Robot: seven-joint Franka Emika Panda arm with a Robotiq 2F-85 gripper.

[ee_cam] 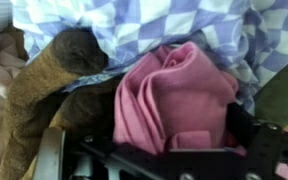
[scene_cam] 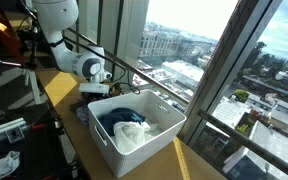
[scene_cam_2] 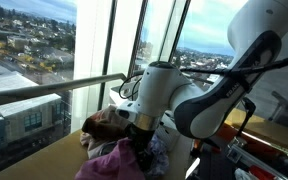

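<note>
The pink cloth's bulging fold (scene_cam_2: 127, 154) (ee_cam: 177, 97) already stands between my gripper's wide-apart fingers, so they stay low in the heap and close around it next.
In the wrist view my gripper (ee_cam: 159, 142) is pressed down into a heap of clothes. Its jaws stand wide apart, and a crumpled pink cloth (ee_cam: 174, 90) bulges up between them. A blue-and-white checked cloth (ee_cam: 164, 25) lies just beyond the pink one, and a brown cloth (ee_cam: 44, 85) lies at its left. In an exterior view the gripper (scene_cam_2: 139, 135) hangs low over the same heap, with the pink cloth (scene_cam_2: 109, 160) below it and the brown cloth (scene_cam_2: 102, 122) beside it. In an exterior view the gripper (scene_cam: 102, 73) is at the window, behind a white bin.
The white bin (scene_cam: 156, 140) stands on the wooden ledge (scene_cam: 62, 92) and holds a blue garment (scene_cam: 119, 117) and a white one (scene_cam: 136, 136). Window glass and a railing (scene_cam_2: 44, 92) run close along the ledge. Cables and equipment (scene_cam: 4, 130) crowd the room side.
</note>
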